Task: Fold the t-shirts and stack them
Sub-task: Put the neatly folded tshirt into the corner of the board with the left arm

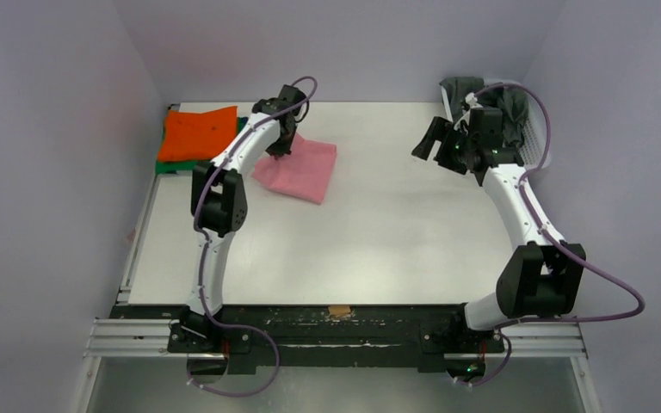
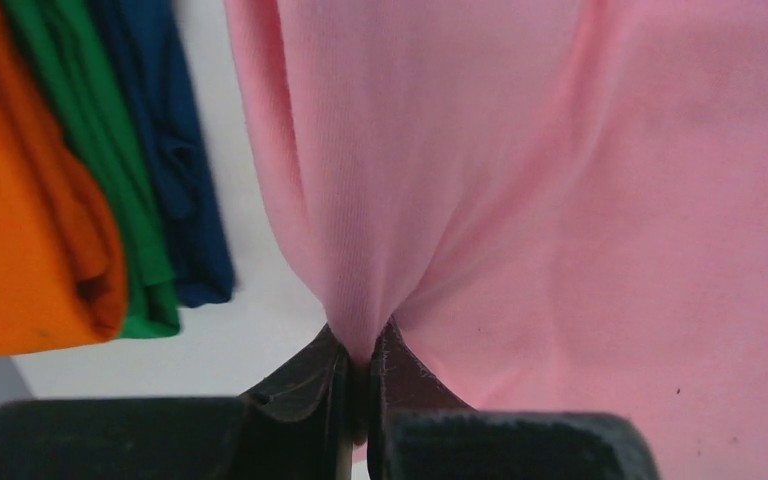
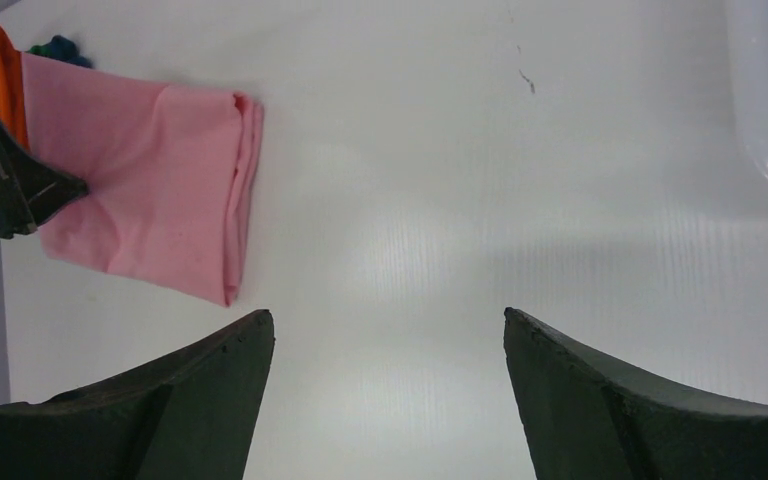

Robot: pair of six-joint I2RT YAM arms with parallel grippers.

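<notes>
I will next lift my left gripper across and bring it down onto the orange t-shirt's wall-side edge [image 1: 169,136] to release, because that edge is to the gripper's left in the top view.
A folded salmon pink t-shirt [image 1: 301,170] lies on the table left of centre. My left gripper [image 1: 280,151] is shut on its left edge; the wrist view shows the pink cloth [image 2: 520,180] pinched between the jaws. A stack at the far left has an orange t-shirt [image 1: 196,132] on top, a green t-shirt [image 2: 100,160] under it and a dark blue one [image 2: 175,150] at the bottom. My right gripper [image 1: 435,142] is open and empty above the table, far right of the pink shirt [image 3: 140,190]. A dark grey t-shirt [image 1: 503,99] hangs in the basket.
A white slotted plastic basket [image 1: 538,142] stands at the back right corner, just behind my right arm. Lilac walls close in the table at the left, back and right. A small brown tag [image 1: 339,311] lies at the table's near edge.
</notes>
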